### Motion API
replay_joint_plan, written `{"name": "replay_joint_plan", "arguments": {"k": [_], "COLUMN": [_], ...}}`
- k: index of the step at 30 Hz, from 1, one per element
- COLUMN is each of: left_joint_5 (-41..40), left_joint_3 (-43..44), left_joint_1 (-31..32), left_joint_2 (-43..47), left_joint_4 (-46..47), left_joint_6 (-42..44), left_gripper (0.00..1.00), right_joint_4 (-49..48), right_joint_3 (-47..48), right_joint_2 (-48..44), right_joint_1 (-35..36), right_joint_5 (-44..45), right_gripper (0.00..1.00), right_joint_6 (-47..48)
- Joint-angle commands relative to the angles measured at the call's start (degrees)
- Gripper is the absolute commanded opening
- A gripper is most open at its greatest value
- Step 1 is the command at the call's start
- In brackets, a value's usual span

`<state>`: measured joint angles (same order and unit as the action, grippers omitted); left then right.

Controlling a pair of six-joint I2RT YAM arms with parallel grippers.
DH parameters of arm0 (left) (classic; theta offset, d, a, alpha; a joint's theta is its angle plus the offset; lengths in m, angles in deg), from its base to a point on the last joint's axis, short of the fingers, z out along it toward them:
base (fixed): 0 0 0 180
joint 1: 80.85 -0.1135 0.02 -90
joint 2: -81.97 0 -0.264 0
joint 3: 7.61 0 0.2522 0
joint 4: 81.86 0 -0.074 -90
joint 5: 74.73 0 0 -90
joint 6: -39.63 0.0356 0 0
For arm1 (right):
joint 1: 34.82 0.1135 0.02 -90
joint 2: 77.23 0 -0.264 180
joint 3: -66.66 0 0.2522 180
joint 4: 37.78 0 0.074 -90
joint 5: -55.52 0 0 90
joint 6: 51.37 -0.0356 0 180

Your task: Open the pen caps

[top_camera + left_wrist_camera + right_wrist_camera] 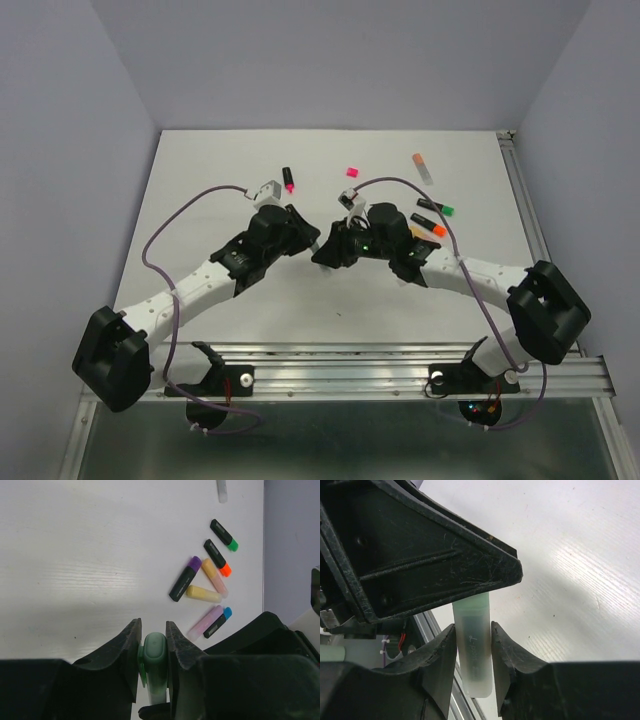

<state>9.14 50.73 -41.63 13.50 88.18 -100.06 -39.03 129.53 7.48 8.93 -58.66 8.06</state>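
The green cap is in my left gripper. Next I will pull it off, move it outward and down, and let go of it on the clear tabletop beside the pink cap [351,171].
A pale green translucent pen is held between both grippers above the table's middle. My left gripper [154,632] is shut on its green cap [155,652], which fills the gap between the jaws. My right gripper [472,632] is shut on the pen's frosted green barrel [475,655], with both fingers against its sides. From above, the left gripper [312,236] and right gripper [336,246] meet nose to nose and hide the pen. A loose pink cap [351,171] lies on the table beyond them.
Several capped pens lie in a cluster on the right: purple-capped black [185,578], orange-capped black [218,558], green-capped black [224,535], blue-capped black [218,622], and pastel orange [215,577], yellow [203,594] and pink [205,622]. An uncapped black pen with a pink tip [288,180] lies just beyond the left gripper.
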Motion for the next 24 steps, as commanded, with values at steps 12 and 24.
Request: {"name": "replay_joint_plan", "arguments": {"k": [12, 24], "left_joint_5": [-5.02, -10.92], "left_joint_3": [5.34, 24.14], "left_joint_1": [0.86, -15.31], "left_joint_2": [1.14, -10.19], "left_joint_4": [2.71, 2.36], "left_joint_6": [-1.46, 8.73], "left_gripper": [0.00, 0.00], "right_joint_4": [1.91, -0.28], "right_joint_3": [3.02, -11.21], "right_joint_2": [-0.06, -10.16], "right_joint_1": [2.75, 19.42], "right_joint_5": [1.16, 5.63], "right_gripper": [0.04, 0.01], "right_joint_6": [2.80, -8.27]}}
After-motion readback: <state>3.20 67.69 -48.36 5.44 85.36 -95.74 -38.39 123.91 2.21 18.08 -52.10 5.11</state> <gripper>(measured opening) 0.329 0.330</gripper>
